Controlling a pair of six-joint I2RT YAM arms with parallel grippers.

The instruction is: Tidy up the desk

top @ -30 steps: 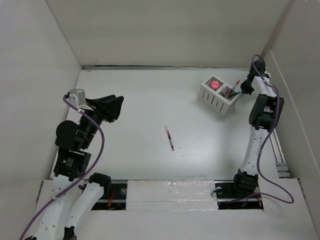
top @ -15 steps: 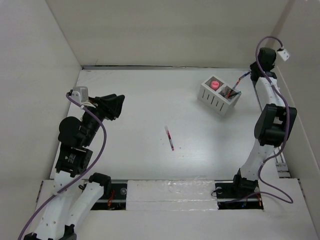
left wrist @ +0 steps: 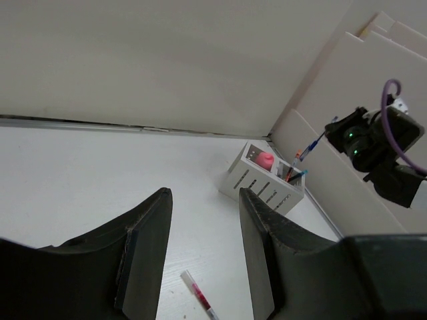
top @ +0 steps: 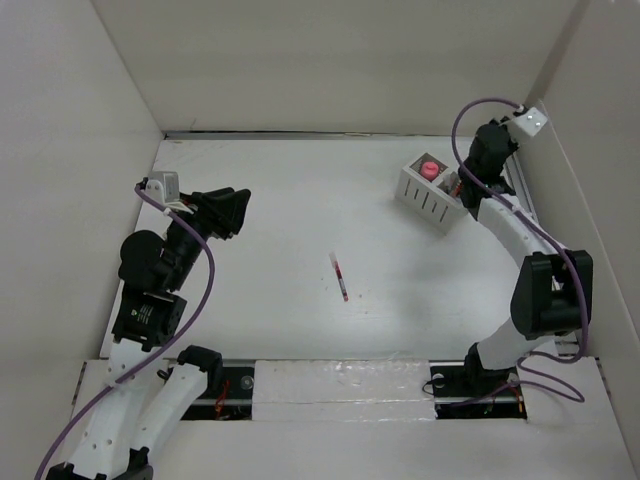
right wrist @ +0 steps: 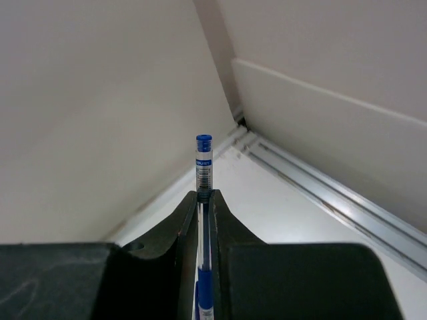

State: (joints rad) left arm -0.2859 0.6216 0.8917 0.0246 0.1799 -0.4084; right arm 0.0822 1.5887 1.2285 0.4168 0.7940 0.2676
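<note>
Next, the right gripper shifts toward the pink round thing, then brings the blue pen down into the organizer beside the upright pens (top: 455, 186).
The desk (top: 290, 190) is a white tabletop between white walls. A red pen (top: 340, 275) lies loose near its middle, and the left wrist view shows this red pen (left wrist: 197, 294) well ahead of my open left gripper (left wrist: 203, 197). My left gripper (top: 238, 212) hangs at the left side with nothing between its fingers. My right gripper (right wrist: 204, 197) is shut on a blue pen (right wrist: 203, 159) that sticks out past the fingertips. Seen from above, the right gripper (top: 468, 178) is over the right end of a white slotted organizer (top: 430, 195).
The organizer (left wrist: 261, 185) holds a pink round thing (top: 430, 167) and a few upright pens (left wrist: 293, 172). A metal rail (right wrist: 320, 193) runs along the desk's right edge by the wall. The arm bases stand at the near edge.
My right arm has lifted from beside the organizer and swung left, bringing the blue pen over the organizer's right end. The left arm has barely shifted.
</note>
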